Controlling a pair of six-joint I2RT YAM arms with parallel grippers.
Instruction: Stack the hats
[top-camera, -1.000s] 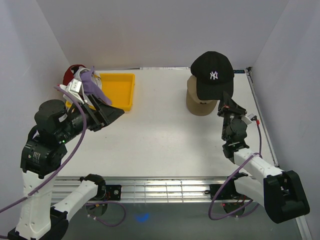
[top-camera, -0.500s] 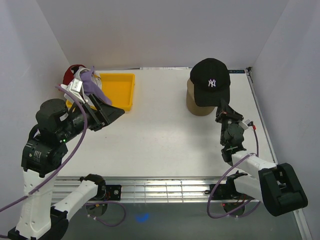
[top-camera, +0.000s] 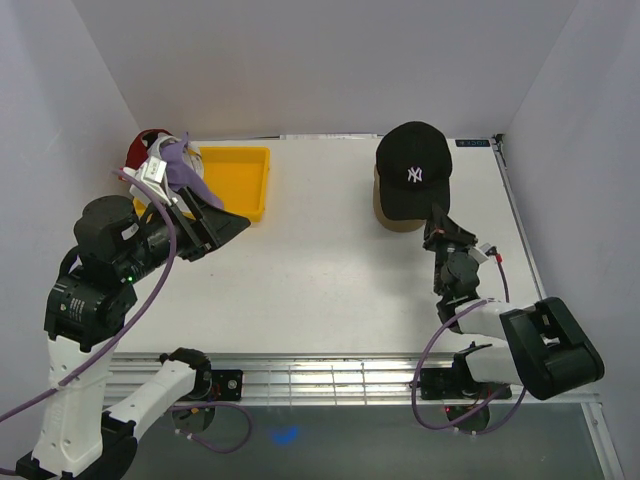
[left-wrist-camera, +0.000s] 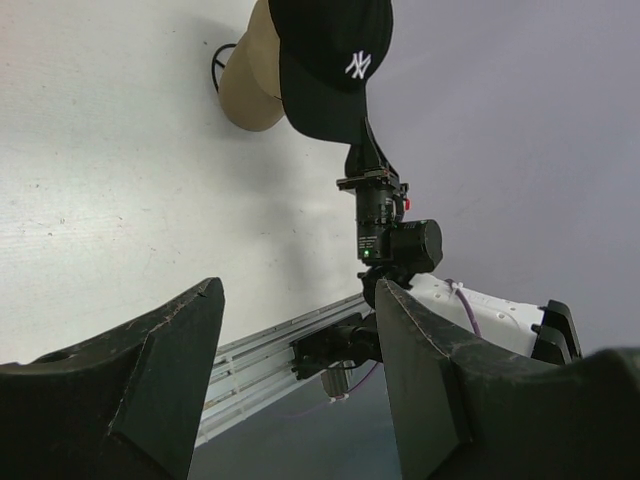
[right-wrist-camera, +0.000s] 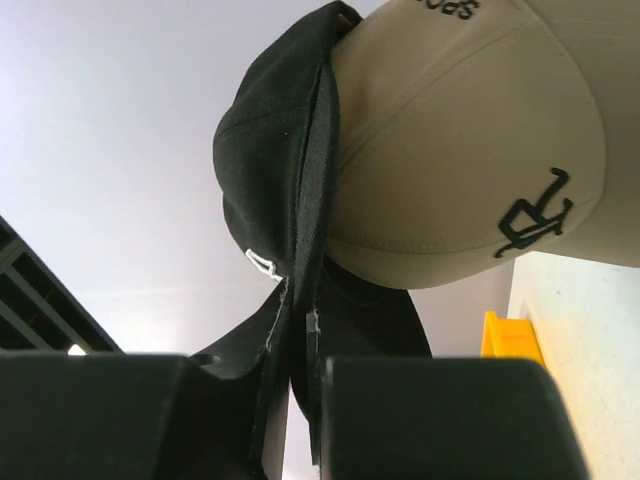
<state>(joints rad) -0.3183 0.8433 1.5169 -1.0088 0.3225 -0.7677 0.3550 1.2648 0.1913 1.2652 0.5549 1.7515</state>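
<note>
Next, my right gripper will lower to draw the black cap down over the tan cap's top (right-wrist-camera: 455, 150) and release the black cap's brim there, since that top lies below my gripper.
At the back right, a black cap (top-camera: 413, 170) with a white logo sits tilted over a tan cap (top-camera: 384, 212) on the table. My right gripper (top-camera: 437, 220) is shut on the black cap's brim from the near side. In the right wrist view the black cap's brim (right-wrist-camera: 310, 250) is pinched between the fingers and the tan cap (right-wrist-camera: 470, 150) sits just beside it. My left gripper (top-camera: 225, 226) hangs open and empty above the table at the left. Behind it lie a dark red cap (top-camera: 144, 144) and a lavender cap (top-camera: 180, 162), partly hidden by the arm.
A yellow plastic tray (top-camera: 243, 170) stands at the back left with these caps in its left part. White walls close in the table on three sides. A metal rail (top-camera: 320, 372) runs along the near edge. In the left wrist view the right arm (left-wrist-camera: 388, 228) reaches up to the black cap (left-wrist-camera: 325, 60).
My right gripper has lowered the black cap, so it now covers more of the tan cap. The left arm has not moved.
</note>
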